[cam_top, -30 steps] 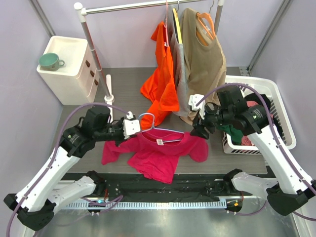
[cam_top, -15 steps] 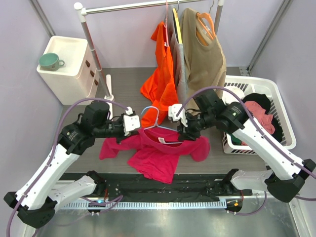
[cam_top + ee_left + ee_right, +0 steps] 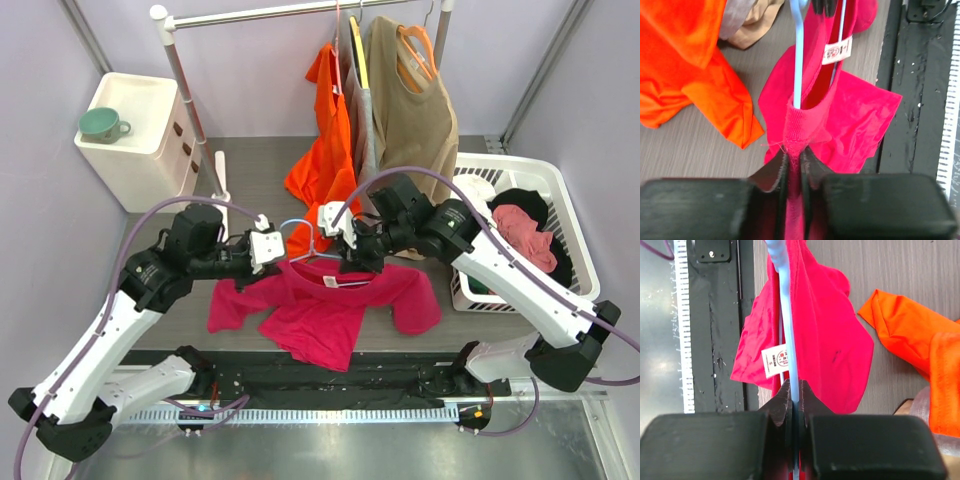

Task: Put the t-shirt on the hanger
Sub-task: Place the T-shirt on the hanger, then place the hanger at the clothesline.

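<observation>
I should next move my right gripper up and outward, hook the hanger over that open stretch [image 3: 292, 11] and let go of the wire. The rail is bare beside the orange t-shirt.
The magenta t-shirt [image 3: 320, 312] hangs low over the table's front, its neck drawn up around the light-blue wire hanger [image 3: 303, 243]. My left gripper [image 3: 272, 258] is shut on the collar's left side; in the left wrist view the ribbed collar [image 3: 799, 125] is pinched between the jaws, with the hanger [image 3: 798, 60] running up out of the neck past the white label [image 3: 837, 51]. My right gripper [image 3: 345, 262] is shut on the hanger wire [image 3: 786, 315] just below the label [image 3: 776, 361], with the t-shirt [image 3: 825, 340] draped behind the wire.
An orange t-shirt [image 3: 325, 170] and a beige top [image 3: 410, 120] hang from the rail [image 3: 300, 12] right behind the hanger. A white basket [image 3: 520, 180] of clothes sits at the right. A white drawer unit [image 3: 135, 140] with a green cup [image 3: 100, 124] stands back left.
My right arm swung left from the basket side to the hanger, and its jaws closed on the wire. The shirt's right sleeve has spread out. The left arm has barely moved.
</observation>
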